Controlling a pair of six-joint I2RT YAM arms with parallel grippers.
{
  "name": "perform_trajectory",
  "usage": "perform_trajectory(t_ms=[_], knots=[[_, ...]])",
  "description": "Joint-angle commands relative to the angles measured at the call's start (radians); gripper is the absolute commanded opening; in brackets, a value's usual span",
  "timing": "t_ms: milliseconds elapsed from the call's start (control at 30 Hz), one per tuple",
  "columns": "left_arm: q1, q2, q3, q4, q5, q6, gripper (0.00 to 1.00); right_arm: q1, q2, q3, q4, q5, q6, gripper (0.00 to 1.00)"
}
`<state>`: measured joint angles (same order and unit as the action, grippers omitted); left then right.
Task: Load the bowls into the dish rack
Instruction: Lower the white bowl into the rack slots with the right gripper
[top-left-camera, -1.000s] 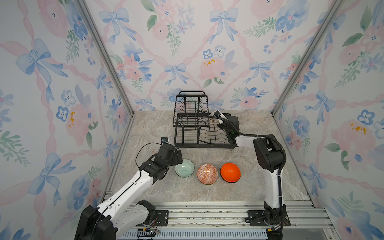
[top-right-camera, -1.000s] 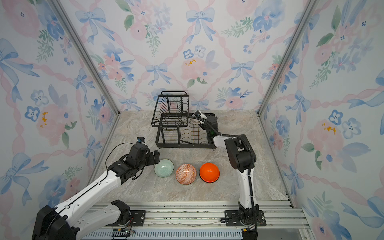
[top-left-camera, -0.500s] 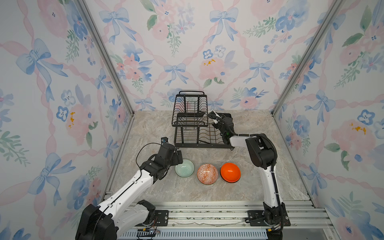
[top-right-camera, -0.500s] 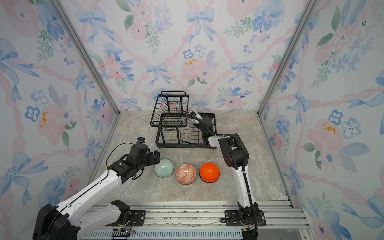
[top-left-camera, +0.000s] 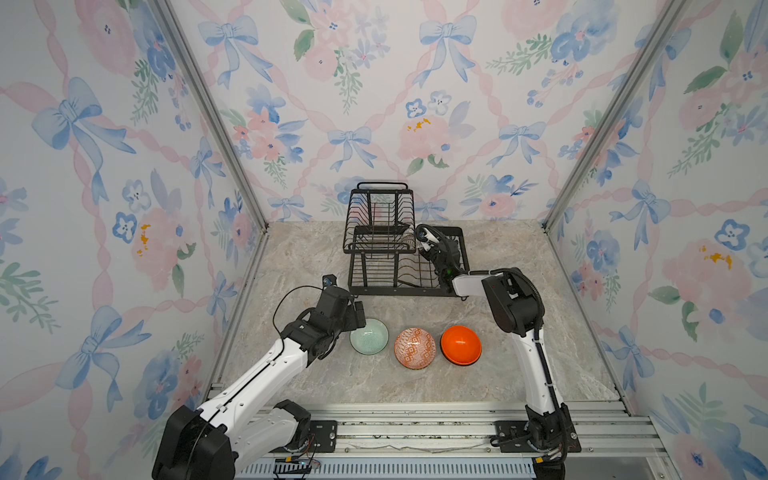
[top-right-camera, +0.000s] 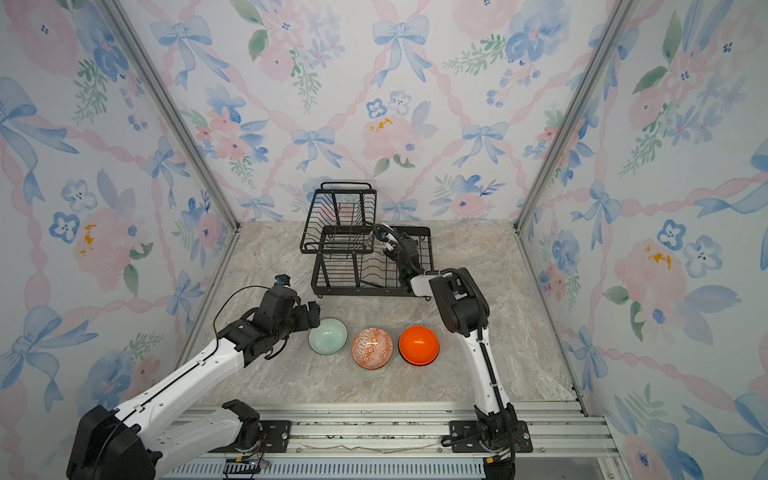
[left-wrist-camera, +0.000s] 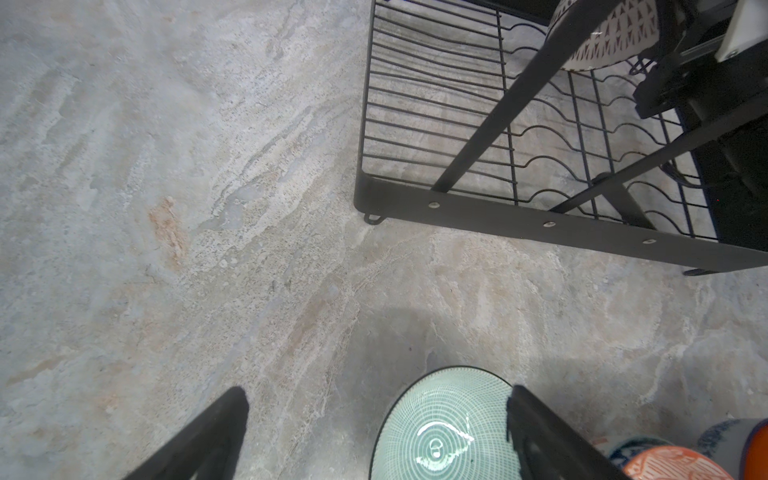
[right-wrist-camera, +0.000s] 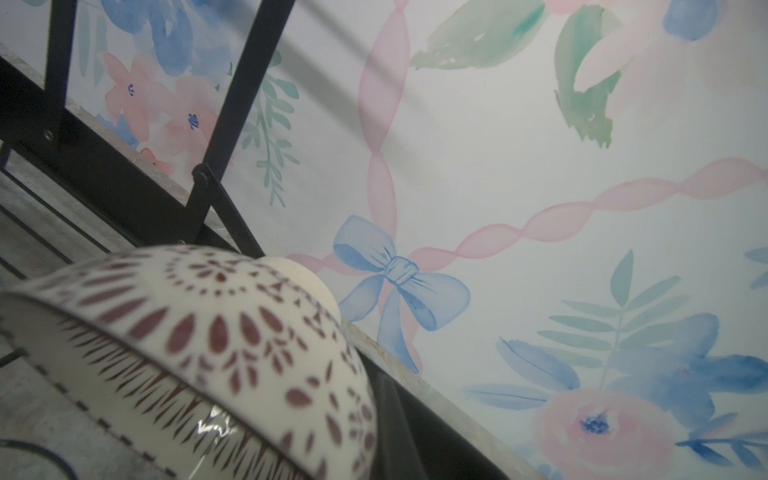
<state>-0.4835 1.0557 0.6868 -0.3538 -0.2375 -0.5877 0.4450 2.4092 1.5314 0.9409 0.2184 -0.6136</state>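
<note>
The lower tray's wires are empty, so the robot's right gripper will next move the bowl down and toward the raised upper basket, onto those wires, and let go of the bowl's rim.
The black wire dish rack (top-left-camera: 376, 286) (top-right-camera: 332, 286) stands at the back of the table. My right gripper (top-left-camera: 426, 245) reaches into its lower tray from the right, shut on the rim of a white bowl with brown pattern (right-wrist-camera: 199, 345) (left-wrist-camera: 606, 37), held tilted; one finger (right-wrist-camera: 399, 424) shows behind the bowl. In front of the rack, both top views show a row of bowls: pale mint (top-left-camera: 369, 336) (top-right-camera: 328, 336), orange-white geometric (top-left-camera: 414, 348), plain orange (top-left-camera: 461, 345). My left gripper (top-left-camera: 359, 313) (left-wrist-camera: 378, 399) is open at the mint bowl's (left-wrist-camera: 440, 432) left rim, one finger over the bowl.
The rack's raised upper basket (top-left-camera: 380, 216) with its handle sits at the rack's left end, beside my right gripper. Flowered walls close in the back and both sides. An aluminium rail (top-left-camera: 415, 432) runs along the table's front edge.
My right arm has swung left, carrying the brown-patterned bowl further into the rack toward the upper basket. The left arm and the three bowls in front have stayed put.
</note>
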Motion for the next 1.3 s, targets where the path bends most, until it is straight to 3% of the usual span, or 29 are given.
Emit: perform_trajectory(t_ms=[0, 633, 1267], knots=[[0.008, -0.003, -0.013, 0.003, 0.006, -0.017, 0.98, 0.024, 0.024, 0.056, 0.068, 0.008, 0.001, 0.00], [0.009, -0.008, -0.020, 0.002, 0.012, -0.020, 0.98, 0.067, 0.046, 0.056, 0.072, -0.005, 0.026, 0.00], [0.010, -0.015, -0.023, 0.002, 0.018, -0.031, 0.98, 0.081, -0.025, -0.068, 0.035, -0.030, 0.047, 0.00]])
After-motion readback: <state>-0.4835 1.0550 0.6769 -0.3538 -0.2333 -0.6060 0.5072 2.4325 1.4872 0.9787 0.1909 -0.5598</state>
